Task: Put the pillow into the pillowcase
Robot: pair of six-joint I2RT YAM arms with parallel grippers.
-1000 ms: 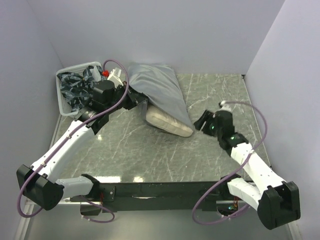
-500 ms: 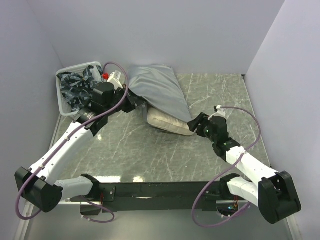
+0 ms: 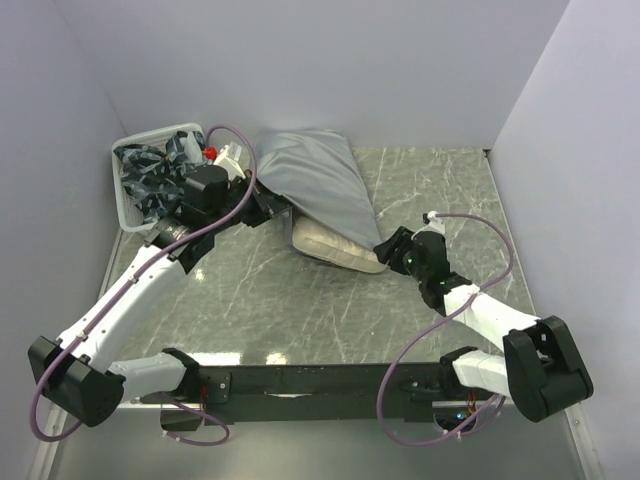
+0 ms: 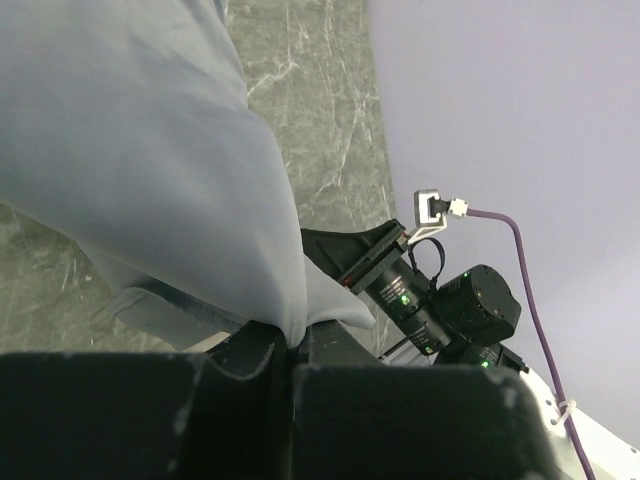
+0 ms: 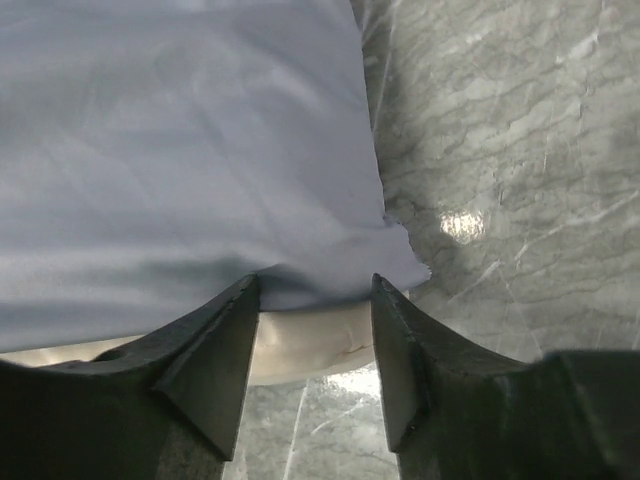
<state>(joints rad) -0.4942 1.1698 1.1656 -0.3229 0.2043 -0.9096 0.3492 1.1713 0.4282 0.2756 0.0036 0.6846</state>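
Note:
The pillow's lower edge sticks out uncovered, so my left gripper should lift the pinched fold of the pillowcase high and outward toward the back wall (image 3: 232, 82) and then let it go.
The grey pillowcase (image 3: 318, 185) lies draped over the cream pillow (image 3: 335, 247) at the back middle of the table. The pillow's lower edge sticks out from under the cloth; its printed face is hidden. My left gripper (image 3: 272, 208) is shut on the pillowcase's left edge, a fold of grey cloth (image 4: 200, 180) pinched between its jaws (image 4: 292, 345). My right gripper (image 3: 388, 247) is open at the pillowcase's lower right corner. In the right wrist view its fingertips (image 5: 240, 300) straddle the cloth's hem (image 5: 330, 275) with the pillow (image 5: 310, 340) just below.
A white basket (image 3: 133, 200) with dark blue-and-white patterned cloths (image 3: 150, 180) stands at the back left, just behind my left arm. White walls close in the marble table (image 3: 300, 310) on three sides. My right arm shows in the left wrist view (image 4: 440, 310).
My right gripper has moved left across the table to the pillowcase's lower right corner. The left gripper has kept its hold and shifted only slightly.

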